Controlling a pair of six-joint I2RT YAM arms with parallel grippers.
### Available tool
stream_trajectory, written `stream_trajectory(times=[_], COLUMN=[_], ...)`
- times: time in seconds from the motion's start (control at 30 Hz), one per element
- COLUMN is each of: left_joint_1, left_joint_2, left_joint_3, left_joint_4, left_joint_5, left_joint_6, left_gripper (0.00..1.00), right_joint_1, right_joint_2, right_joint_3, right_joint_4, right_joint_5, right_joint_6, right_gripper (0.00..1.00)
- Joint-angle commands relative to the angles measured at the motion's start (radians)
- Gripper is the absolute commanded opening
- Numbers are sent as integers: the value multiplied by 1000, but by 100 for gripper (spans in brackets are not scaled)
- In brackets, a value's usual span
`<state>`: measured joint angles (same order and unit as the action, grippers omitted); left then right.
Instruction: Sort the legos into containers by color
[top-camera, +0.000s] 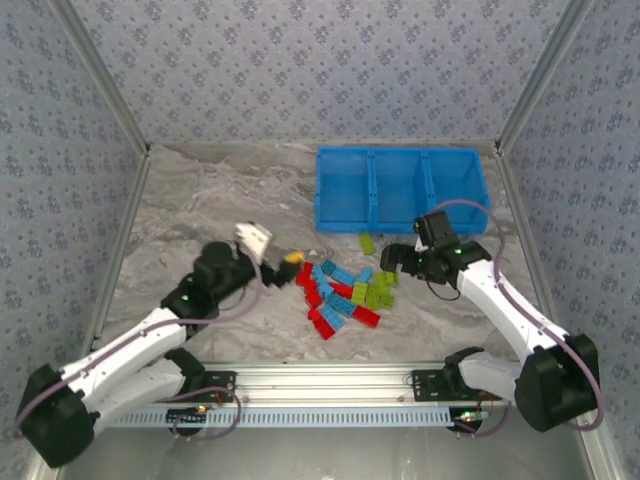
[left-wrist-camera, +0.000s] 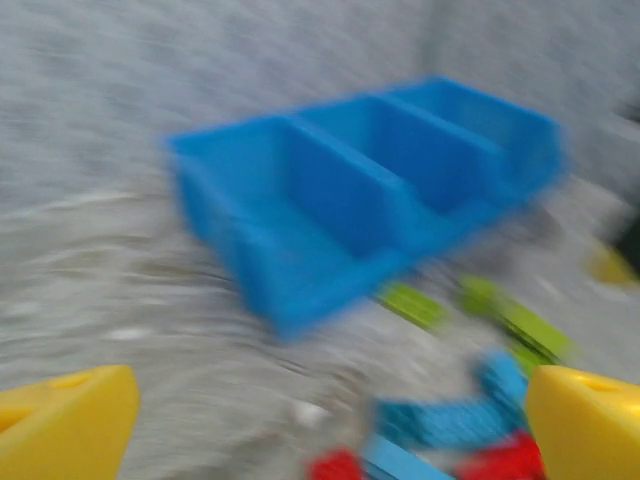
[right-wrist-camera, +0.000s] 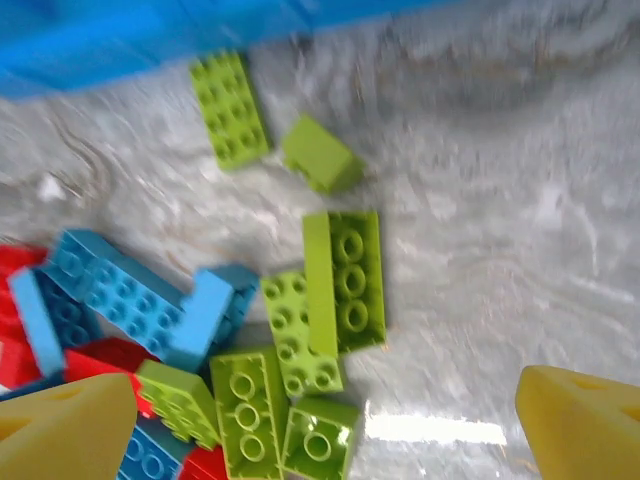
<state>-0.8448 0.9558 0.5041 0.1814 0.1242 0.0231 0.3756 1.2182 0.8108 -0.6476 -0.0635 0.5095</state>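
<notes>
My open right gripper will next go down around the green brick lying on its side below it at the pile's edge.
The legos lie in a loose pile of red, light blue and lime green bricks on the marble table, just in front of the blue bin with its three containers side by side. My left gripper hovers open at the pile's left edge. In the blurred left wrist view its yellow fingertips stand wide apart, with blue and red bricks between them low down. My right gripper is open at the pile's right side, over the green bricks. Nothing is held by either.
A lone green brick lies near the bin's front wall, with a second small one beside it. Patterned walls close in the table on three sides. Bare marble stretches to the left of the bin.
</notes>
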Motion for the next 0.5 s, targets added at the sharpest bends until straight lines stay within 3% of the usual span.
stream_trajectory(times=[0.0,0.1,0.17,0.3,0.47], left_joint_1=[-91,-103,-103,-104,-105], left_joint_2=[44,57,46,-18,-82], left_joint_3=[14,-48,-105,-133,-165], left_joint_4=[-121,-17,78,41,46], left_joint_5=[75,81,75,75,56], left_joint_6=[199,214,214,239,254], left_gripper=[99,99,99,99,99], right_joint_1=[35,36,29,-6,-12], right_joint_2=[85,168,209,274,334], right_joint_3=[34,35,35,18,19], right_joint_4=[3,95,138,217,246], right_joint_5=[32,32,47,48,11], right_joint_6=[25,18,11,18,6], right_gripper=[99,93,84,63,53])
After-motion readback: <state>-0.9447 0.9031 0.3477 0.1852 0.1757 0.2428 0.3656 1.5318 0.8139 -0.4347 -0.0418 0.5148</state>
